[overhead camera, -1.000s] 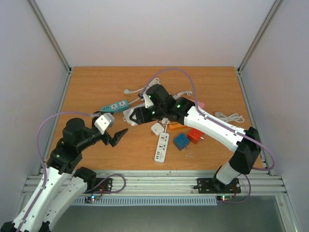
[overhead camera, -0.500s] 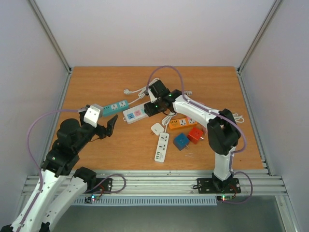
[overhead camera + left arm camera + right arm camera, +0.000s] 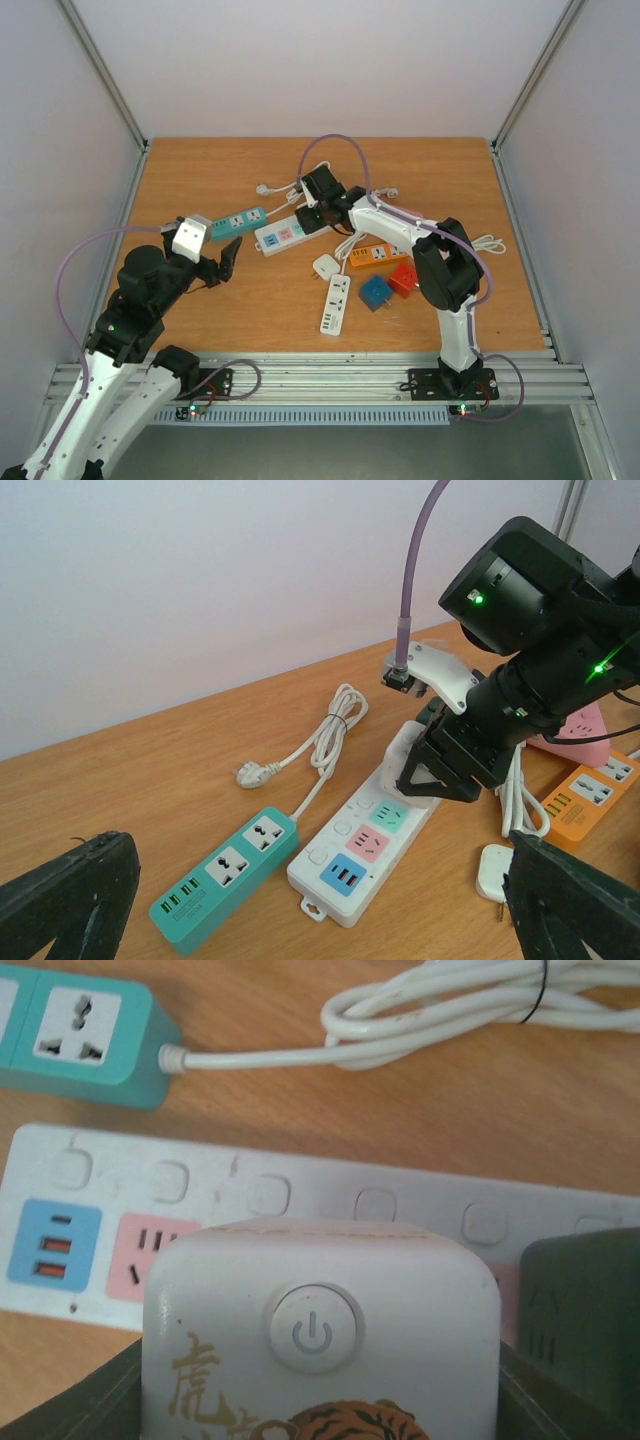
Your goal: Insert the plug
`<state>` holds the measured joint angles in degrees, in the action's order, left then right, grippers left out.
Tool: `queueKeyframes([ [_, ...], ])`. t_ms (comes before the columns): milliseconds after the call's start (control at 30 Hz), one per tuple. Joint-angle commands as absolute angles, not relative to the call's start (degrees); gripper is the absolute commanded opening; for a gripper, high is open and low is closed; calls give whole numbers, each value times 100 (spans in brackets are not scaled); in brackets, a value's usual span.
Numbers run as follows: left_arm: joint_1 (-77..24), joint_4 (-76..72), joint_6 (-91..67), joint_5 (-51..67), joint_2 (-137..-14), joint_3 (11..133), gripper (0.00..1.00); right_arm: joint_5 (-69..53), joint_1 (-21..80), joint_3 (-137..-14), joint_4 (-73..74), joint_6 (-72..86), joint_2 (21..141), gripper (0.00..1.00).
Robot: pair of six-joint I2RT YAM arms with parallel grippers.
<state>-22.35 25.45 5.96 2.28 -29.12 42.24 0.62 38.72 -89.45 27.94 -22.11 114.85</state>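
The plug block (image 3: 320, 1340) already stands over the part of the white power strip just past the green socket, so my right gripper needs to move down onto that part next and release the plug block.
My right gripper (image 3: 309, 213) is shut on a white plug block (image 3: 320, 1340) that has a round power button and a tiger print. The block sits between the dark fingers (image 3: 575, 1330), right over the far part of the white power strip (image 3: 279, 236) with blue, pink and green sockets (image 3: 365, 842). Whether the plug touches the strip I cannot tell. In the left wrist view the plug's white edge (image 3: 404, 755) shows under the right gripper (image 3: 445, 775). My left gripper (image 3: 228, 258) hangs open to the left of the strips, holding nothing.
A teal power strip (image 3: 238, 221) with a coiled white cable (image 3: 450, 1010) lies left of the white one. Near the right arm lie an orange strip (image 3: 378, 255), a red cube (image 3: 404, 280), a blue cube (image 3: 376, 292), a small white adapter (image 3: 326, 266) and another white strip (image 3: 336, 304).
The right arm has folded in, carrying the plug from the strip's middle toward its far end. The left gripper has drawn back to the left and up, still open.
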Motion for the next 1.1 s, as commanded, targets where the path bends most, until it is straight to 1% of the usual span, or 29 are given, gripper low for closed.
queueKeyframes([
  [0,-2226,2241,611,148,-2896,4228,99,449,3802,-9281,2589,-2273,11592,37],
  [533,-2206,2203,678,101,-2951,4188,99,-170,3620,-9408,2886,-2213,11888,37],
  [1067,-2202,2184,694,124,-2961,4153,99,-420,3620,-9431,3164,-2175,12049,37],
])
